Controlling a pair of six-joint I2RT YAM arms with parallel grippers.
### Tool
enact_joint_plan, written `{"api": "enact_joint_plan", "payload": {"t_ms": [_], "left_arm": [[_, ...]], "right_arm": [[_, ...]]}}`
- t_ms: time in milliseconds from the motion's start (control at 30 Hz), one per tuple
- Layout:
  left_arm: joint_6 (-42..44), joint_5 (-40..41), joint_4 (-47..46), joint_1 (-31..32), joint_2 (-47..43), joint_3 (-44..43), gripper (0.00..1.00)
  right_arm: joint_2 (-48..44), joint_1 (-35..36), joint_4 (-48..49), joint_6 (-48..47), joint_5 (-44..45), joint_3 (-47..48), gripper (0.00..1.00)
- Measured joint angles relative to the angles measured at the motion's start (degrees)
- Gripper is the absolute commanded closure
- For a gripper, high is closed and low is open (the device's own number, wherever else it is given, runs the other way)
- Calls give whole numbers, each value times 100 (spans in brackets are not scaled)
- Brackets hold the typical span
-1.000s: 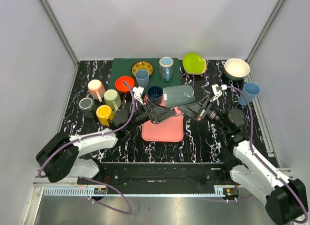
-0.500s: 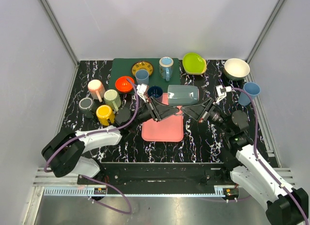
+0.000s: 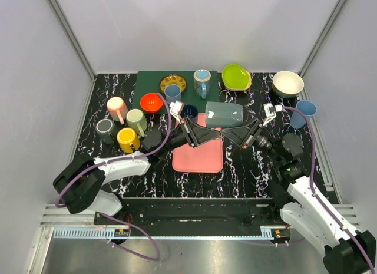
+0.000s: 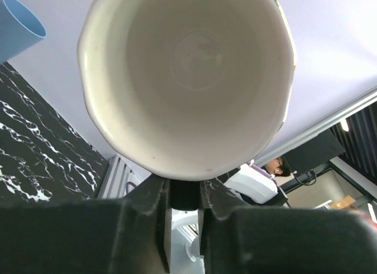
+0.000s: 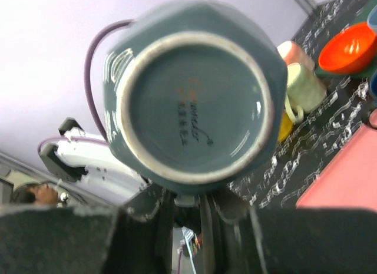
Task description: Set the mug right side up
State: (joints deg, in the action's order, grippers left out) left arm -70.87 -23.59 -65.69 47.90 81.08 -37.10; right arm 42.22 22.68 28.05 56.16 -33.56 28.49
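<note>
The mug's opening still faces sideways, so the mug comes down upright onto the pink tray's far end next as my left gripper tilts downward, then releases it.
A grey-blue mug [image 3: 224, 115] with a cream inside hangs on its side above the pink tray [image 3: 198, 159], held between both arms. My left gripper [image 3: 207, 130] is at its mouth end. In the left wrist view the mug's mouth [image 4: 188, 79] faces the camera, and the left gripper [image 4: 184, 194] is shut on a dark part just under the rim. My right gripper [image 3: 235, 132] is at the base end. The right wrist view looks at the mug's base [image 5: 191, 109], with the right gripper [image 5: 187, 203] shut on a grey-blue part below it.
Left of the tray stand pink [image 3: 116, 108], pale green [image 3: 136, 119], yellow [image 3: 127, 138] and grey [image 3: 105, 126] mugs. The green mat [image 3: 146, 82] holds an orange bowl [image 3: 152, 101], cups and a plate. A lime bowl [image 3: 236, 76], cream bowl [image 3: 287, 83] and blue cup [image 3: 303, 112] sit at back right.
The left gripper has shut on the mug's mouth end. The mug has shifted slightly to the right and back. The right gripper keeps its hold.
</note>
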Motion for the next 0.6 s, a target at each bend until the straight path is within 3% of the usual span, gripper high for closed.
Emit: {"api": "enact_joint_plan", "payload": {"t_ms": [200, 300, 333, 467, 600], "left_arm": [[7, -7, 9, -7, 31, -35, 100], [83, 17, 149, 0, -7, -35, 100], [177, 50, 319, 11, -85, -35, 100], [946, 452, 1934, 74, -811, -111, 100], [2225, 1244, 4341, 103, -1504, -743, 100]], "right_arm": [[-50, -20, -74, 11, -7, 20, 100], [-92, -22, -273, -70, 2, 68, 64], [-114, -22, -466, -129, 7, 122, 44], [-280, 11, -1696, -708, 76, 560, 15], [-610, 20, -3121, -1403, 662, 1220, 10]]}}
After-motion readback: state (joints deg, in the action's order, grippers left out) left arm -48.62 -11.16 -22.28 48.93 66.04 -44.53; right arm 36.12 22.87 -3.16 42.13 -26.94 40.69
